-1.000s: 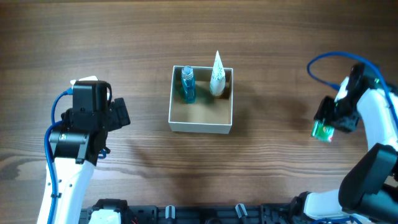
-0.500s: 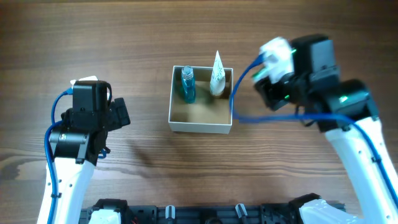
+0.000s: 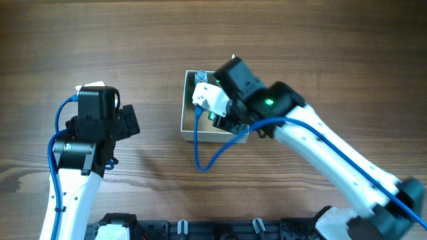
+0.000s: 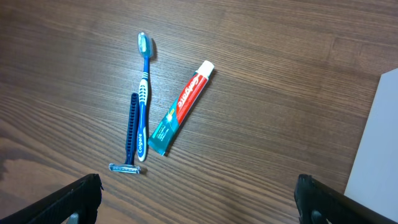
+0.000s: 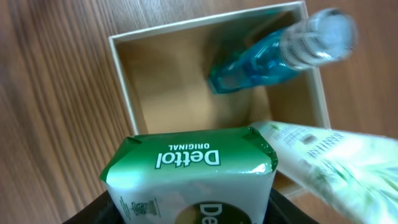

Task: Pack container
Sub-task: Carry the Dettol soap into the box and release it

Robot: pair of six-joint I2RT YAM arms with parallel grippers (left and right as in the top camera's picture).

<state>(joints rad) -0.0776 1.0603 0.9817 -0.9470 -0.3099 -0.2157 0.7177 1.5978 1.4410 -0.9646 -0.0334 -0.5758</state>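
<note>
My right gripper lowers the soap pack into the near part (image 3: 206, 123) (image 5: 169, 93) of the box next.
The container (image 3: 189, 131) is a white box with a tan inside (image 5: 163, 81). In it lean a blue bottle (image 5: 261, 65) and a white tube (image 5: 339, 168); the bottle's cap shows in the overhead view (image 3: 200, 77). My right gripper (image 5: 186, 214) is shut on a green and white Dettol soap pack (image 5: 193, 165) and holds it just above the box's near side. In the overhead view the right wrist (image 3: 230, 100) covers most of the box. My left gripper (image 4: 199, 208) is open and empty above the table, left of the box (image 4: 378, 143).
Under the left wrist lie a blue toothbrush (image 4: 143, 93), a blue razor (image 4: 130, 134) and a toothpaste tube (image 4: 183, 107), side by side on the wood. The left arm (image 3: 100, 127) hides them in the overhead view. A blue cable (image 3: 200, 150) loops in front of the box.
My right arm has swung from the table's right edge leftward to above the container, carrying the green soap pack. The left arm has not moved.
</note>
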